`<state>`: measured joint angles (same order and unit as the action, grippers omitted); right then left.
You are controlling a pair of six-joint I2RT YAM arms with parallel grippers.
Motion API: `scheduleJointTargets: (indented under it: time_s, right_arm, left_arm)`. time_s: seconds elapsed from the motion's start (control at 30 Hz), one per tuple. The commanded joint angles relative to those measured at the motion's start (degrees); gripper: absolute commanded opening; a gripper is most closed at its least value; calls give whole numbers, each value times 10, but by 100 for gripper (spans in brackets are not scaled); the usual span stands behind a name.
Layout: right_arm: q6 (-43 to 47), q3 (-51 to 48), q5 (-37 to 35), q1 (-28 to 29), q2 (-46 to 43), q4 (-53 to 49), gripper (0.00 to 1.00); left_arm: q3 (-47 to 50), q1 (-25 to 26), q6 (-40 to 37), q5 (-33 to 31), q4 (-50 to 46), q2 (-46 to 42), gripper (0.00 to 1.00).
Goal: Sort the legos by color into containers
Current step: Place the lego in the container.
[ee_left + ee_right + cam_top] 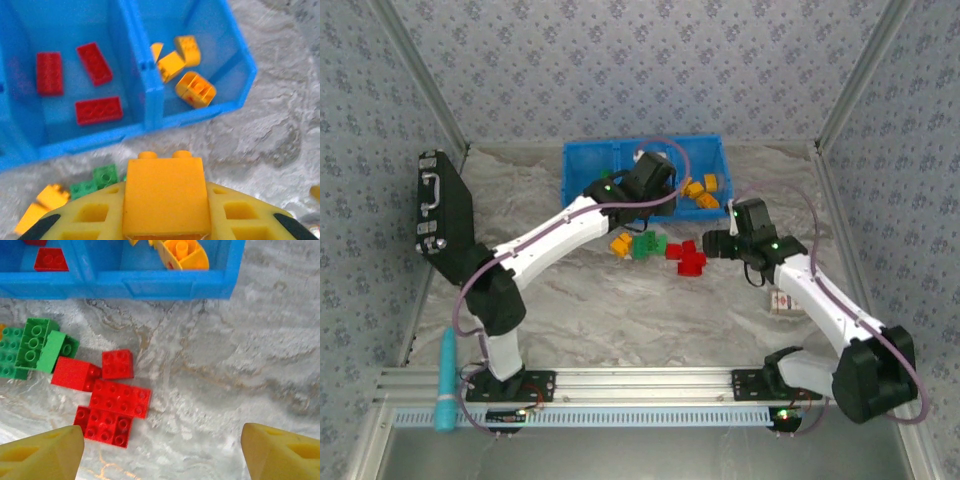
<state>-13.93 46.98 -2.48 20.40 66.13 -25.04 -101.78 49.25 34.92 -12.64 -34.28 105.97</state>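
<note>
My left gripper holds the orange-yellow brick and will next move outward over the bin's front side to release it above the bin's section of orange-yellow bricks, its own color.
My left gripper [655,185] hovers at the front edge of the blue bin [590,150], shut on an orange-yellow brick [165,195]. Ahead of it, the middle compartment holds three red bricks [94,64] and the right compartment several orange-yellow ones [195,89]. On the table before the bin lie an orange-yellow brick [620,243], green bricks [647,245] and red bricks [688,257]. My right gripper [712,243] stands open just right of the red bricks [117,400], with bare table between its fingers [42,455]. Green bricks [32,347] lie left of the red ones.
A black case with a metal handle [442,215] leans at the left wall. A small red-and-white box [782,302] lies beside my right arm. A teal tool [447,385] rests on the near rail. The cloth right of the red bricks is bare.
</note>
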Motion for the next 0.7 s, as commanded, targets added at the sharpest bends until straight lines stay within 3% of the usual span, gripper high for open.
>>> scheduleJointTargets:
  time_s: [0.0, 0.27, 0.67]
  right_arm:
    - [-71, -45, 34, 6, -47, 4, 83]
    - [-155, -144, 57, 43, -154, 4, 83]
    - [-173, -163, 21, 58, -253, -82, 86]
  left_arm:
    - [-61, 1, -33, 15, -3, 63, 26]
    - [-207, -1, -61, 18, -18, 177, 26]
    - [-414, -19, -61, 38, -44, 351, 29]
